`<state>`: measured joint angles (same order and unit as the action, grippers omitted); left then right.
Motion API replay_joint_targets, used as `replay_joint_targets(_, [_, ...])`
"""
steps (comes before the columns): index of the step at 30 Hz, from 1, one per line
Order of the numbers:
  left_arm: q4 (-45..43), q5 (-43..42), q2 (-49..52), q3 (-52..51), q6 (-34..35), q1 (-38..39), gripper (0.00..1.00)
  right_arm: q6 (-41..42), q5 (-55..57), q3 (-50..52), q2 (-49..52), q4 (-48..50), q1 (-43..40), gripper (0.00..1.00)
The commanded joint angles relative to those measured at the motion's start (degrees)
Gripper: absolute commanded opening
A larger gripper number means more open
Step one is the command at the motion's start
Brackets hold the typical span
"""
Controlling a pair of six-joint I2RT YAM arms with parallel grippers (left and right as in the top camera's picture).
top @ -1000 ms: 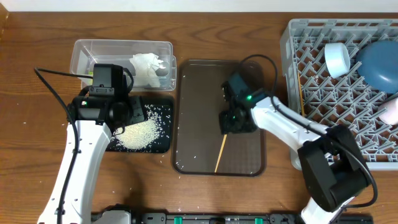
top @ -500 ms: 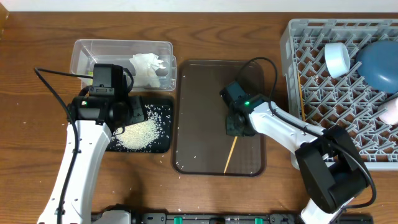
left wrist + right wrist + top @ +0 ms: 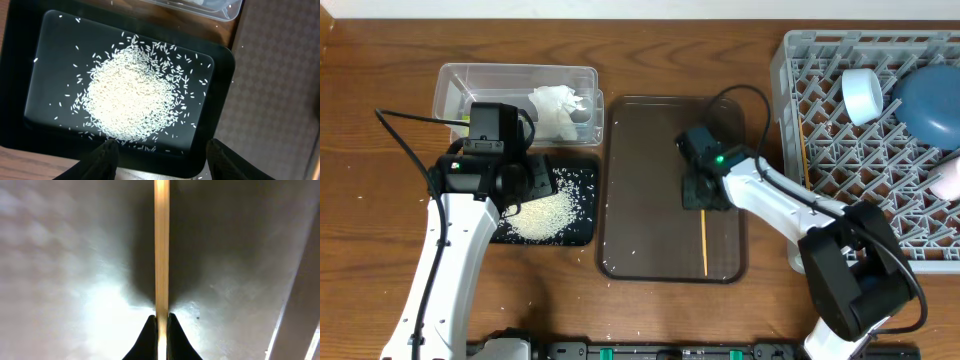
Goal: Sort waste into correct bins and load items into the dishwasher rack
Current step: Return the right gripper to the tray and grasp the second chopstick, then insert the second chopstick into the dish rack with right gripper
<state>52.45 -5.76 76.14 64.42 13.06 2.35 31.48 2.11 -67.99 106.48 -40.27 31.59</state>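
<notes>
One chopstick already lies lengthwise there. My right gripper will next lift, move outward and to the right in the overhead view, and release beside the rack's other chopstick [image 3: 812,137].
A wooden chopstick [image 3: 704,245] [image 3: 161,245] is held lengthwise just above the brown serving tray [image 3: 640,160], and my right gripper [image 3: 705,195] [image 3: 161,317] is shut near its middle. My left gripper [image 3: 525,185] [image 3: 161,147] hangs open over the near edge of the black tray [image 3: 575,232] [image 3: 45,60], with nothing between its fingers. That tray holds the heap of rice [image 3: 548,212] [image 3: 130,100]. The clear tub [image 3: 470,80] behind it holds the white tissue [image 3: 558,105]. The grey rack [image 3: 800,60] at the right carries a white cup [image 3: 863,95], a blue dish [image 3: 930,100], a pinkish cup [image 3: 948,180] and another chopstick [image 3: 807,155].
A few stray rice grains lie on the brown tray and on the wooden table to the left of the black tray. The rack stands close against the brown tray's right edge. Cables run from both arms.
My right gripper has closed on the chopstick. The chopstick has swung from a slant to straight along the tray. The left arm has not moved.
</notes>
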Motion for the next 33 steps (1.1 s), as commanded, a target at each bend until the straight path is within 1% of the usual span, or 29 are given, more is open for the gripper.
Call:
replay_joint_targets(1, [0.0,0.6,-0.5,0.3,-0.3,-0.2,0.60,-6.2,0.0,-8.3,-1.2,-3.2,-3.3,0.01])
replay_joint_targets(7, [0.0,0.6,-0.5,0.3,-0.3,-0.2,0.59,-18.0,0.0,-22.4,-2.6,-14.8,-11.3,0.01])
replay_joint_targets(9, [0.0,0.7,-0.5,0.3,-0.3,-0.2,0.59,-20.3,0.0,-25.8,-2.6,-17.8,-14.8,0.01])
replay_joint_targets(12, [0.0,0.7,-0.5,0.3,-0.3,-0.2,0.60,-22.0,0.0,-28.0,-2.6,-19.8,-20.2,0.01])
replay_joint_targets(18, [0.0,0.7,-0.5,0.3,-0.3,-0.2,0.60,-27.6,-1.0,-27.7,-2.2,-22.5,-29.2,0.01])
replay_joint_targets(22, [0.0,0.6,-0.5,0.3,-0.3,-0.2,0.60,-29.7,-1.0,-26.1,-2.2,-22.5,-32.3,0.01])
replay_joint_targets(26, [0.0,0.6,-0.5,0.3,-0.3,-0.2,0.59,-32.5,-1.1,-23.3,-1.3,-21.9,-33.3,0.01])
replay_joint_targets(33, [0.0,0.6,-0.5,0.3,-0.3,-0.2,0.59,-32.4,-0.9,-17.5,-1.0,-13.9,-33.4,0.01])
